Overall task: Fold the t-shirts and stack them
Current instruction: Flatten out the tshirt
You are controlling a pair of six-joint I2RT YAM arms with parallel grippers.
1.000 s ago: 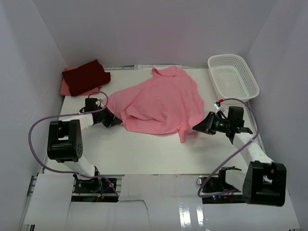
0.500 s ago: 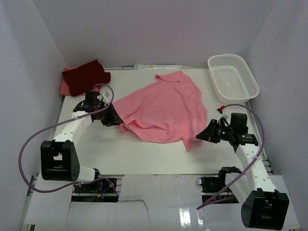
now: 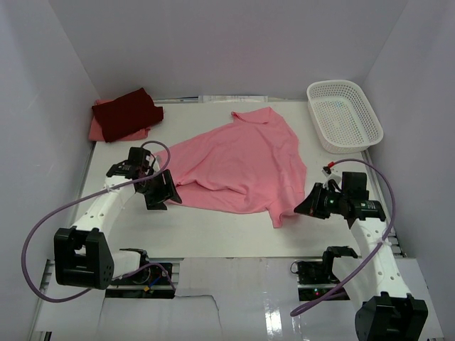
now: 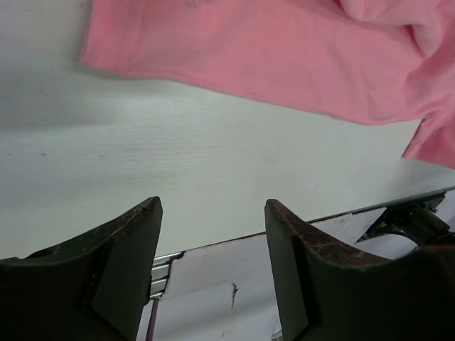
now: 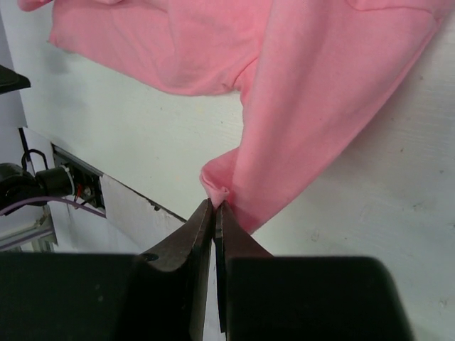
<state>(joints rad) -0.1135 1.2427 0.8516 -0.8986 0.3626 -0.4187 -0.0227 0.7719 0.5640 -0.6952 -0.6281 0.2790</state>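
My open left gripper goes down and outward onto the t-shirt's free near corner (image 3: 173, 203) (image 4: 94, 61) next and closes on the cloth, since that corner lies below and outward of it.
A light pink t-shirt (image 3: 238, 160) lies spread across the middle of the table. My right gripper (image 3: 299, 207) is shut on a small pinch of its near right edge, seen bunched at the jaw tips in the right wrist view (image 5: 214, 204); the cloth (image 5: 320, 92) stretches away from it. My left gripper (image 3: 165, 192) is open and empty just off the shirt's left edge. In the left wrist view that gripper (image 4: 213, 206) hangs over bare table, the pink shirt (image 4: 270, 57) beyond it. A folded dark maroon t-shirt (image 3: 126, 110) rests on a salmon pink one (image 3: 96, 131) at the back left.
A white mesh basket (image 3: 344, 114) stands at the back right corner. White walls close in the table on the left, right and back. The table's near edge (image 4: 234, 238) and the arm bases lie just below both grippers.
My left gripper opened, let go of the shirt's left edge and drew back toward the near side. My right gripper pulled its edge nearer, and the shirt now lies flatter.
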